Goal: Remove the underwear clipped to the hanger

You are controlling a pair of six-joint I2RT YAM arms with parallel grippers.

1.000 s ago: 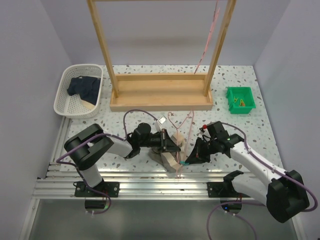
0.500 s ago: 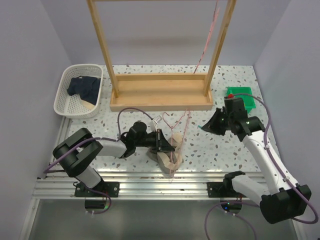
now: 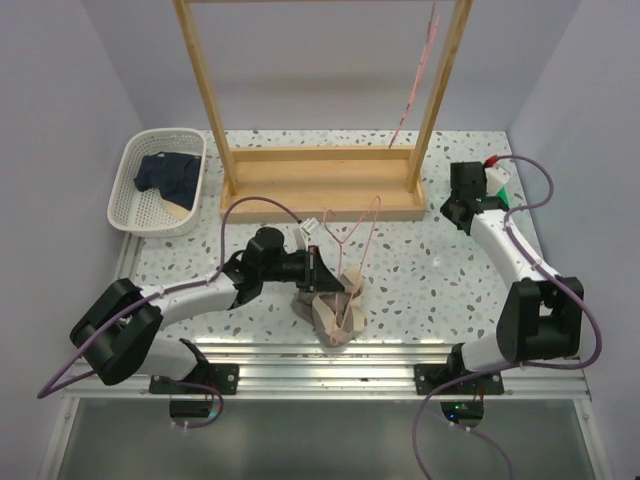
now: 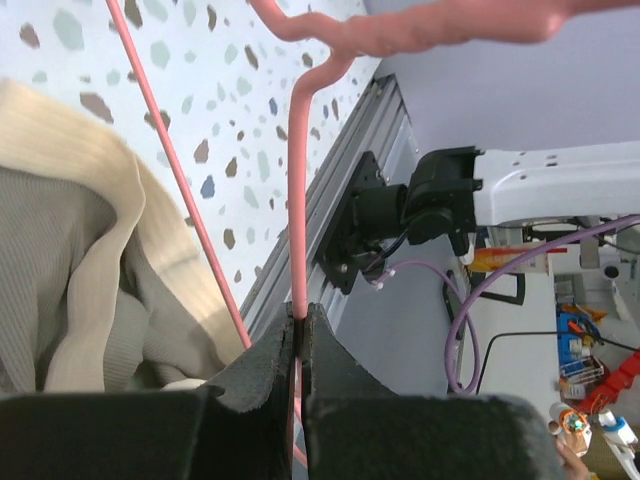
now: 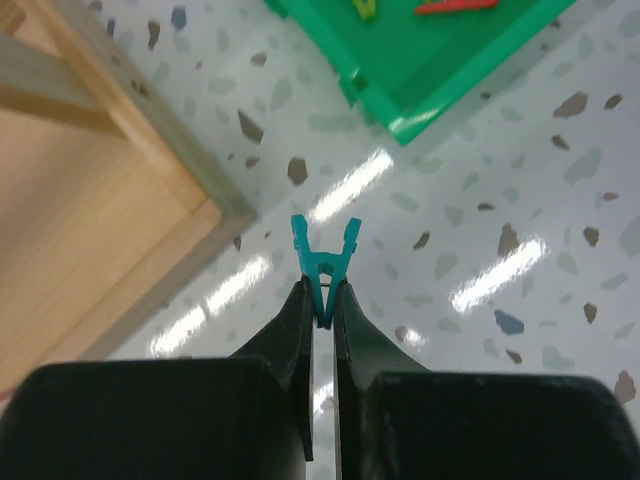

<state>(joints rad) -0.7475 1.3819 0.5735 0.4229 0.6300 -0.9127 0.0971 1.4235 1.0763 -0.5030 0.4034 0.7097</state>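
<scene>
My right gripper moves outward and toward the right in the top view next, over the green bin, as the teal clip still hangs beside the bin's rim.
The grey underwear with a beige waistband lies crumpled on the table under a pink wire hanger; it also shows in the left wrist view. My left gripper is shut on the hanger's wire, fingertips pinching it. My right gripper is at the back right, shut on a small teal clip, held well above the table beside the green bin. The navy underwear lies in the white basket.
A wooden rack stands at the back middle, its base corner near my right gripper. A second pink hanger hangs on its top bar, near the right post. The green bin holds several clips. The table's metal front rail is just in front of the underwear.
My right arm has swung from beside the hanger to the back right by the green bin, carrying the teal clip. My left gripper has shifted slightly back with the hanger.
</scene>
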